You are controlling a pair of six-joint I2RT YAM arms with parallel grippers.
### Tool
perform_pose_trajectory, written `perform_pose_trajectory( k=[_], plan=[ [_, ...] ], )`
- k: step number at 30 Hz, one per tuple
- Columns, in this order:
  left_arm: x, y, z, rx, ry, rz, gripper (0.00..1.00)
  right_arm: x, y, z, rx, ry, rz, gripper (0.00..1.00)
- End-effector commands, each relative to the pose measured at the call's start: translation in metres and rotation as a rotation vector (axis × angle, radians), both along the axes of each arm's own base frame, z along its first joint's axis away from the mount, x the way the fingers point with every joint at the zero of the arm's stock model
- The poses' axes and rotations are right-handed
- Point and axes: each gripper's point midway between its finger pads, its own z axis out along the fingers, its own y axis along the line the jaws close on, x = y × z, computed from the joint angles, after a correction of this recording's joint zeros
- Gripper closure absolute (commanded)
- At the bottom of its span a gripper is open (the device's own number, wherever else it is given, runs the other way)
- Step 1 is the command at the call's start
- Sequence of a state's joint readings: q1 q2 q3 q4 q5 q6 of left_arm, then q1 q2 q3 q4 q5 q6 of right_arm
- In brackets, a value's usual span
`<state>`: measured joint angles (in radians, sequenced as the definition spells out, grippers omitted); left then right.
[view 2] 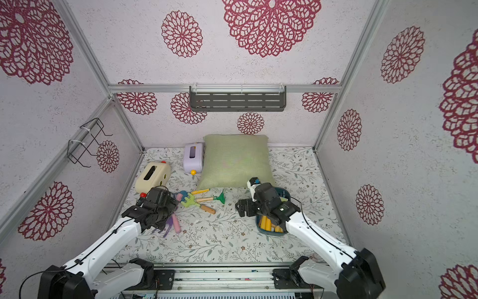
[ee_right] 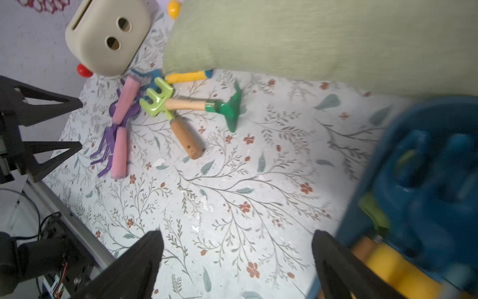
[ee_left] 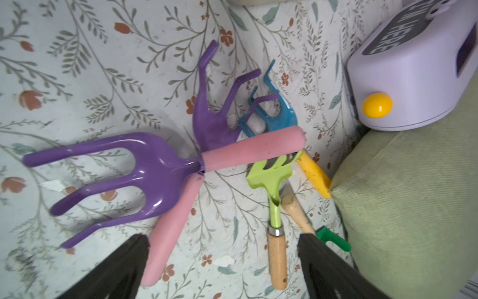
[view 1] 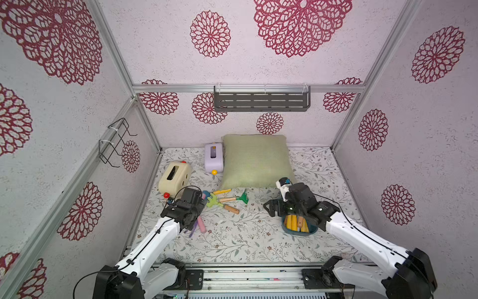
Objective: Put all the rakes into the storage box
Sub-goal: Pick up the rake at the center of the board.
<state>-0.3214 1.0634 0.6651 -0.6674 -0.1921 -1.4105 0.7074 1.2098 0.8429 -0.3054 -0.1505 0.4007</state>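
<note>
The right gripper needs to go from the storage box down onto the lime-green rake's wooden handle, because the handle lies on open cloth, clear of other tools.
The dark teal storage box sits at the front right and holds several toy tools with yellow and wooden handles. My right gripper hovers at the box's left edge, open, with nothing between its fingers. A lime-green rake and a dark green rake, both wooden-handled, lie crossed on the floral cloth left of centre. My left gripper is open well above the cloth, between a pink handle and the lime-green rake's handle, holding nothing.
Purple tools with pink handles and a blue claw with a yellow handle lie beside the rakes. A green cushion lies at the back, with a lilac toaster-shaped box and a cream one to its left. Walls enclose the cell.
</note>
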Motion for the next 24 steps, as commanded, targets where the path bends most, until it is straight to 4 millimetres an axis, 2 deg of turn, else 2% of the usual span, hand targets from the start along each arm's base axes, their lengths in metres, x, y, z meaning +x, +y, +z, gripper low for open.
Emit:
perform_pose_trajectory(
  k=[1, 5, 8, 11, 16, 24],
  plan=[
    [-0.018, 0.0, -0.006, 0.055, 0.031, -0.052, 0.04, -0.003, 0.048, 0.007, -0.001, -0.068, 0.189, 0.07],
    [-0.034, 0.004, -0.007, 0.12, 0.057, -0.075, 0.03, -0.003, 0.09, -0.016, -0.118, -0.092, 0.312, 0.13],
    [-0.042, 0.007, -0.012, 0.127, 0.065, -0.077, 0.03, 0.001, 0.111, -0.031, -0.209, -0.112, 0.36, 0.16],
    [-0.042, 0.005, -0.014, 0.104, 0.023, -0.088, 0.05, 0.01, 0.126, -0.044, -0.273, -0.117, 0.381, 0.2],
    [-0.044, 0.007, -0.017, 0.09, -0.016, -0.08, 0.06, 0.023, 0.143, -0.066, -0.357, -0.113, 0.432, 0.27],
    [-0.048, 0.01, -0.018, 0.088, -0.026, -0.073, 0.06, 0.039, 0.159, -0.098, -0.475, -0.115, 0.464, 0.36]
  ],
)
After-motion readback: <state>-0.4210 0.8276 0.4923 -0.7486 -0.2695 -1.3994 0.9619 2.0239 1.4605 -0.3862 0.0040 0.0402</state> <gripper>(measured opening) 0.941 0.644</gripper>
